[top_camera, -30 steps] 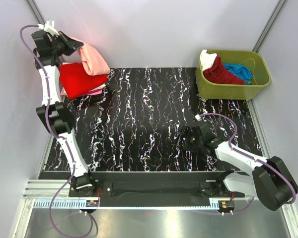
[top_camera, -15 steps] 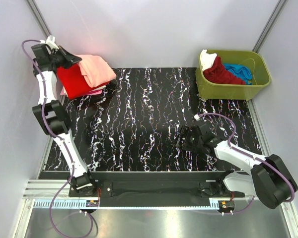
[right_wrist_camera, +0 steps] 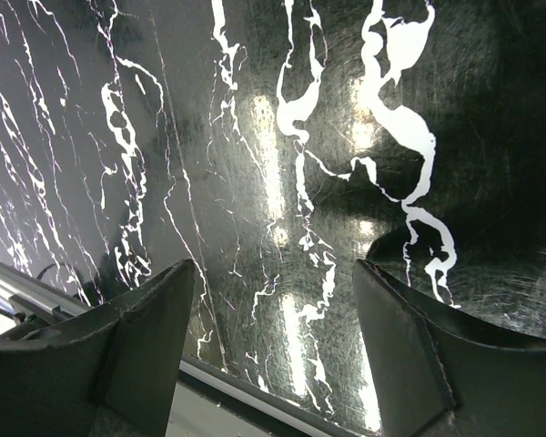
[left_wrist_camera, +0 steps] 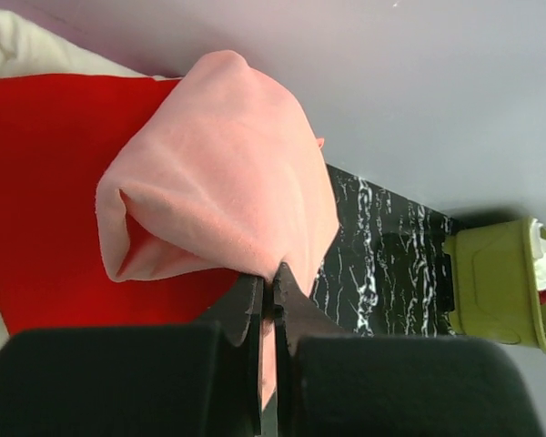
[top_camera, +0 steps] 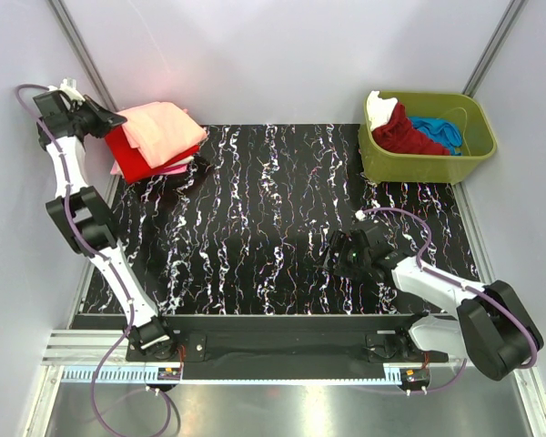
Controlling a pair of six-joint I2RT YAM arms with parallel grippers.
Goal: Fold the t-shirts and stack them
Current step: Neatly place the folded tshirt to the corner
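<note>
The left gripper goes to the left in the top view next, pulling the salmon-pink shirt's edge across the bright red shirt, which shows bare beside it.
A folded salmon-pink t-shirt (top_camera: 159, 125) lies on top of a bright red t-shirt (top_camera: 132, 151) in a stack at the back left corner; a pale pink shirt edge (top_camera: 168, 169) shows beneath. My left gripper (top_camera: 109, 118) is shut on the salmon-pink shirt's edge (left_wrist_camera: 218, 182), holding it over the red shirt (left_wrist_camera: 45, 182). A dark red shirt (top_camera: 408, 134), a blue shirt (top_camera: 437, 130) and a white shirt (top_camera: 379, 106) lie in the green tub. My right gripper (right_wrist_camera: 273, 300) is open and empty, low over the black mat (right_wrist_camera: 291, 137).
The olive-green tub (top_camera: 473, 146) stands at the back right corner, also in the left wrist view (left_wrist_camera: 500, 278). The black marbled mat (top_camera: 273, 218) covers the table. Grey walls close the left, back and right sides. A metal rail runs along the near edge.
My left gripper has pulled back to the left and toward the wall, drawing the salmon-pink shirt flatter over the red shirt. The right arm has barely moved.
</note>
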